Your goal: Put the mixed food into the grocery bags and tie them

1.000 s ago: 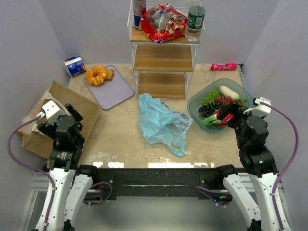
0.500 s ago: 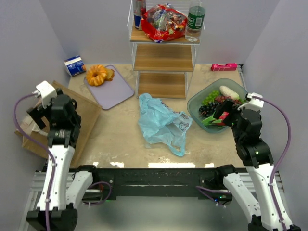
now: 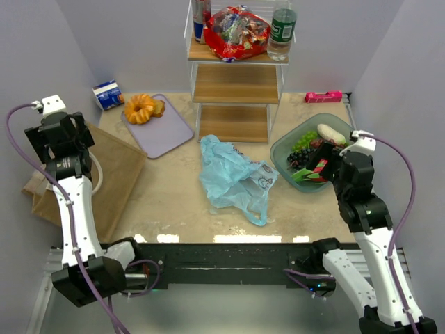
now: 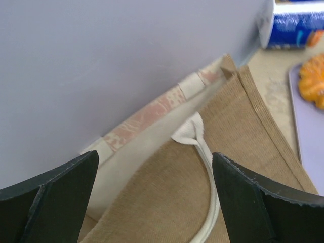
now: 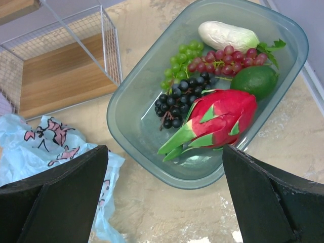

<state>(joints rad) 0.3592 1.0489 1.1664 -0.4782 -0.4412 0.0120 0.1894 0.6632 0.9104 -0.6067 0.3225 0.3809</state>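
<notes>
My left gripper needs to lower its open fingers astride the brown paper bag's rim next. The bag's rim is below my left gripper, beside the base of the white handle, where the bag's opening is wide open.
The brown paper bag (image 3: 115, 174) lies flat at the left; my left gripper (image 3: 59, 136) hangs open above its far end, and a white handle (image 4: 210, 167) shows between the fingers. A light-blue plastic bag (image 3: 233, 177) lies crumpled mid-table. My right gripper (image 3: 325, 163) stands open over the near rim of the green bowl (image 5: 121, 96). In the bowl are a dragon fruit (image 5: 223, 119), green, dark and red grapes (image 5: 177, 98) and a pale oblong fruit (image 5: 223, 34). The snack packet (image 3: 236, 31), can (image 3: 201, 17) and bottle (image 3: 282, 28) stand on the shelf's top.
A wire-and-wood shelf (image 3: 233, 83) stands at the back centre. An orange pastry (image 3: 141, 108) rests on a lilac board (image 3: 167, 132), with a small blue carton (image 3: 108, 95) behind it. A pink object (image 3: 323, 97) lies at the back right. Walls close both sides.
My left arm has risen and swung back-left over the far end of the paper bag. The right arm has lowered a little and edged toward the bowl. Both grippers stay open.
</notes>
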